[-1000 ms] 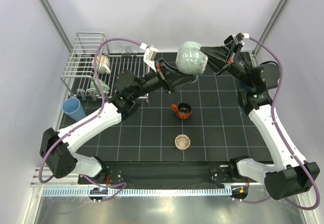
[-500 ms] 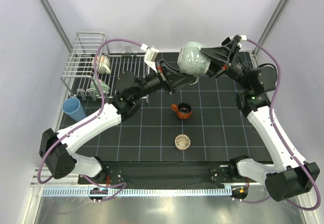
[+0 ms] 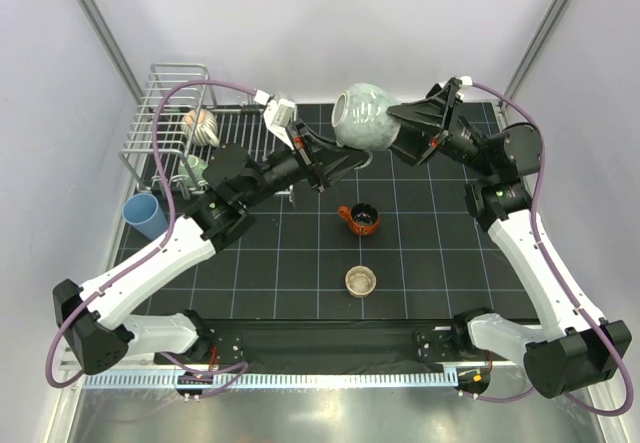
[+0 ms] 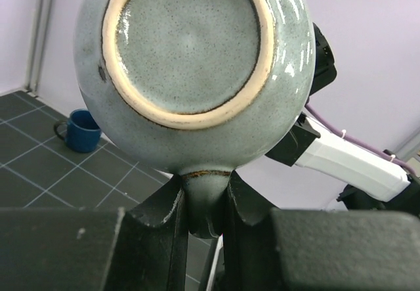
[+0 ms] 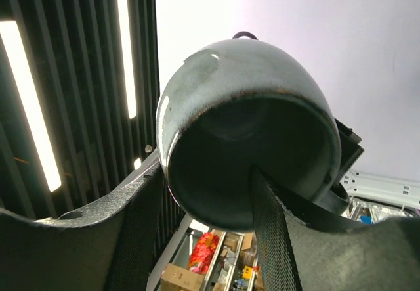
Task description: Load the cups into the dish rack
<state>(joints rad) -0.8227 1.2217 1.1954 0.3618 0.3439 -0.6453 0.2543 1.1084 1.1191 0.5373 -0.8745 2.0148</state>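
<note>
I need to move my left gripper over the dish rack, tip the mug so its opening faces down, and lower it to let it go on the wires beside the ribbed cup, because those wires are empty.
A pale green mug hangs in the air above the back of the mat, between my two grippers. My left gripper is shut on its handle, and the left wrist view shows the mug's base with the handle pinched between the jaws. My right gripper is open at the mug's mouth, one finger outside the wall and one finger across the opening. The dish rack stands at the back left with a ribbed cream cup in it.
An orange-brown cup and a small tan cup sit mid-mat. A light blue tumbler stands beside the rack's near end. A dark blue mug sits on the mat, seen past the held mug.
My right gripper's jaws have opened off the mug's rim. The left arm has drawn back to the left, carrying the mug a little left and turning it.
</note>
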